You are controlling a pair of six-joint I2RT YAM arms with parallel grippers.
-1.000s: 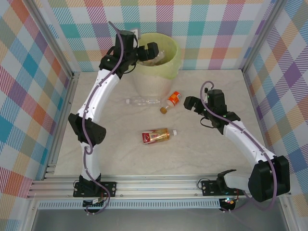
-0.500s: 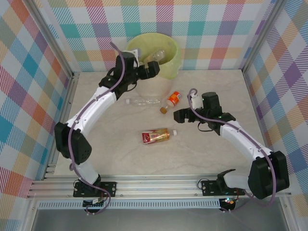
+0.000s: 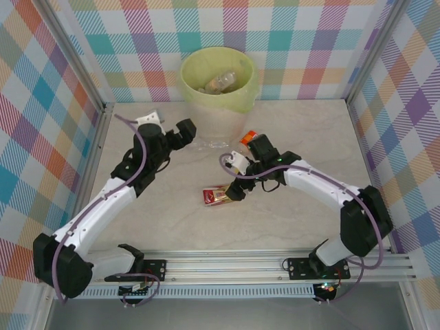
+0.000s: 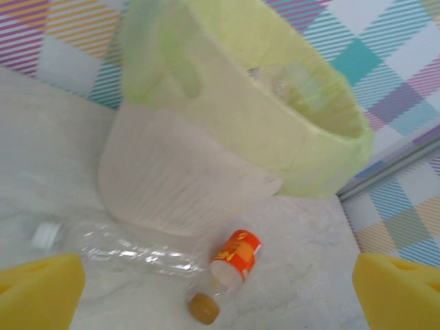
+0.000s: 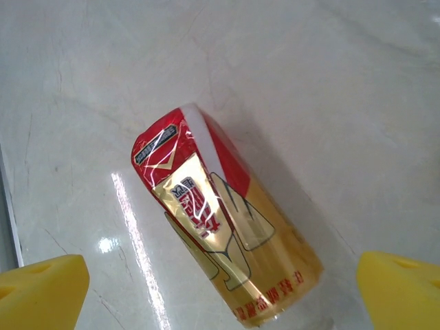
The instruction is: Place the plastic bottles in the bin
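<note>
The slanted red-and-gold bottle lies below my right gripper, which should next turn to match it and lower the fingers astride its gold part (image 3: 223,195) (image 5: 242,240) to close.
The bin (image 3: 234,100) stands at the back with bottles (image 3: 217,84) inside. On the table lie a red-and-gold labelled bottle (image 3: 218,196), a clear crushed bottle (image 3: 206,144) and an orange-labelled bottle (image 3: 249,137). My right gripper (image 3: 236,187) hangs open just over the red-and-gold bottle (image 5: 227,240), which lies between its yellow fingertips (image 5: 42,292). My left gripper (image 3: 181,133) is open and empty, left of the clear bottle (image 4: 130,247). Ahead of it are the orange-labelled bottle (image 4: 236,254) with its brown cap (image 4: 203,308), and the bin (image 4: 179,185).
Checked walls enclose the table on three sides, with a metal rail (image 3: 227,265) along the near edge. The right forearm (image 3: 309,177) stretches across the table's middle right, partly covering the orange-labelled bottle.
The left arm has drawn back from the bin's rim and come down to the table's left. The right gripper has swung left and down onto the red-and-gold bottle.
</note>
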